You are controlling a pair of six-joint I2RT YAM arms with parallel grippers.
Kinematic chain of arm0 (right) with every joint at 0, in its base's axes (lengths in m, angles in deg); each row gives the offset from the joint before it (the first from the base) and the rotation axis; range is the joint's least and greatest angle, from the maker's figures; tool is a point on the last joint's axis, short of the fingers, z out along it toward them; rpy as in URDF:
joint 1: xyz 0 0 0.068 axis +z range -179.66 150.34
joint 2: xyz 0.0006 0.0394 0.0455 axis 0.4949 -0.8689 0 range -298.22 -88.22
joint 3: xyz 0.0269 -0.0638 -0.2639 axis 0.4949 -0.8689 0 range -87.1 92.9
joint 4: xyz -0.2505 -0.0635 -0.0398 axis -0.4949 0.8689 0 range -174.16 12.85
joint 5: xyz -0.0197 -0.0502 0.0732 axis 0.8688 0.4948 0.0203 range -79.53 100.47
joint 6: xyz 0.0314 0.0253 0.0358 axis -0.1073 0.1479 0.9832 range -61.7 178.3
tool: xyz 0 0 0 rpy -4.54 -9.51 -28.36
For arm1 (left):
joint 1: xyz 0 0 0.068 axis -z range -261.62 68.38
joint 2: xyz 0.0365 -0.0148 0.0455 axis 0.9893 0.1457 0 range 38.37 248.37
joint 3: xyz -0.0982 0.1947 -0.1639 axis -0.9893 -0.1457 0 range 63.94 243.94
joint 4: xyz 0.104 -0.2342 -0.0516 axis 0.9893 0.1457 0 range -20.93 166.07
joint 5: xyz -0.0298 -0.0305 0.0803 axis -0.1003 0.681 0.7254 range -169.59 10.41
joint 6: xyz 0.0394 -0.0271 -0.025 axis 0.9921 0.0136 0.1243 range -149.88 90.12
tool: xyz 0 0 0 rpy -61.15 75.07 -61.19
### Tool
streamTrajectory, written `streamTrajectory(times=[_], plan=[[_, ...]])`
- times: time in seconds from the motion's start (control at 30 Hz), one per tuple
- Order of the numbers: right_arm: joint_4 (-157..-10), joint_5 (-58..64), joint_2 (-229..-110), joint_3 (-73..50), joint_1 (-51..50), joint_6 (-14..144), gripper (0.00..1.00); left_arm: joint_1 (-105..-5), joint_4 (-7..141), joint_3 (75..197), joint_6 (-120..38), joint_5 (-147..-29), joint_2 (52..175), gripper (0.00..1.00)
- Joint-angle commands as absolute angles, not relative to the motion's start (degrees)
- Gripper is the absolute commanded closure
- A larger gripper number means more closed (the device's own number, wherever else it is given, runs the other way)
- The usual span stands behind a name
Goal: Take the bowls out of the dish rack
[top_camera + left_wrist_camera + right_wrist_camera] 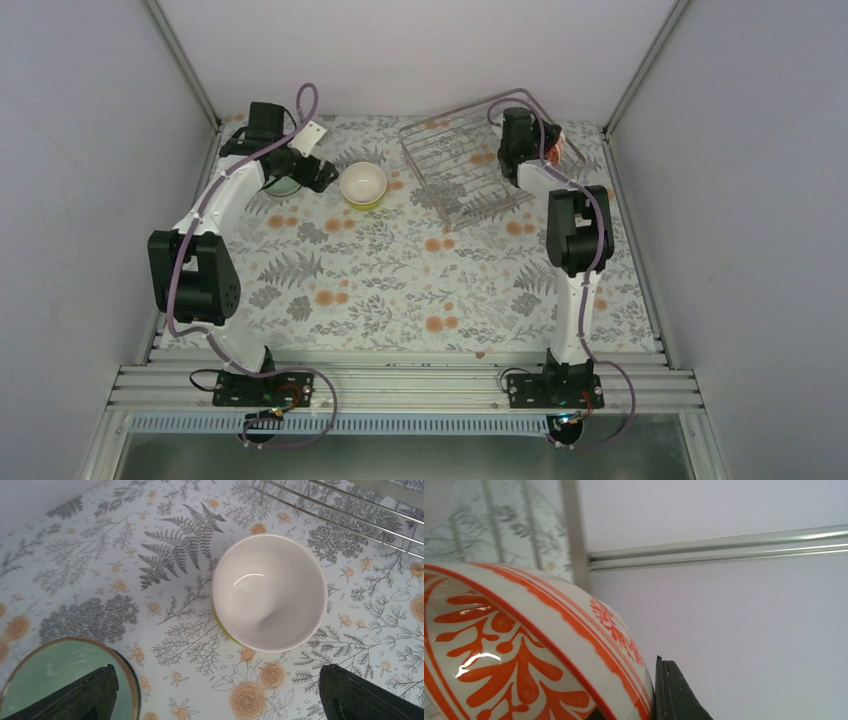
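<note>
My right gripper will next move the red-orange bowl to the left in the top view to the empty white bowl point(363, 182). Then it will lower the red-orange bowl and let go of it there.
The dish rack point(455, 170) stands at the back right of the table, its wires point(345, 515) showing at the top of the left wrist view. My right gripper point(520, 140) is at the rack's far right side, shut on the rim of the red-orange patterned bowl point(519, 645), one finger point(674, 695) pressed against its outer wall. A bowl, white inside and yellow-green outside, sits on the table left of the rack. The mint green bowl point(55, 672) lies beside it. My left gripper point(215, 700) hovers open between these bowls, holding nothing.
A floral-patterned cloth point(400, 280) covers the table. Grey walls with aluminium posts point(185, 60) close in the back and sides. The rack looks turned at an angle on the table.
</note>
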State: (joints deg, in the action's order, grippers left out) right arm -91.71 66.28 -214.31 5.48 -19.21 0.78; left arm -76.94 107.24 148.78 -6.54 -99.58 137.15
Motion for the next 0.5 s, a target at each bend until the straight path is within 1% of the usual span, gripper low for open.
streamTrajectory(times=[0.0, 0.07, 0.13, 0.3, 0.37, 0.4, 0.47], plan=[[-107.7, 70.1, -208.0, 6.1, -18.5, -8.9, 0.97, -79.0, 106.1, 150.9, -6.1, -99.4, 133.5, 0.00], [-112.2, 70.6, -207.0, 6.1, -18.0, -13.5, 0.97, -80.4, 106.0, 151.1, -5.8, -99.5, 132.4, 0.00], [-113.4, 70.6, -205.7, 6.8, -17.3, -14.6, 0.97, -82.2, 105.9, 150.9, -5.4, -99.5, 131.1, 0.00], [-108.1, 70.6, -201.8, 10.1, -13.7, -12.6, 0.97, -86.9, 107.0, 150.6, -3.9, -101.0, 128.2, 0.00], [-101.4, 70.0, -200.7, 13.4, -11.6, -8.0, 0.97, -88.7, 107.6, 150.3, -3.5, -102.1, 127.2, 0.00], [-91.1, 68.3, -200.5, 17.0, -10.3, -2.7, 0.97, -89.5, 107.8, 150.1, -3.4, -102.4, 126.7, 0.00], [-77.5, 64.5, -201.5, 24.6, -7.9, 6.5, 0.97, -91.1, 108.0, 149.2, -3.4, -103.3, 125.8, 0.00]])
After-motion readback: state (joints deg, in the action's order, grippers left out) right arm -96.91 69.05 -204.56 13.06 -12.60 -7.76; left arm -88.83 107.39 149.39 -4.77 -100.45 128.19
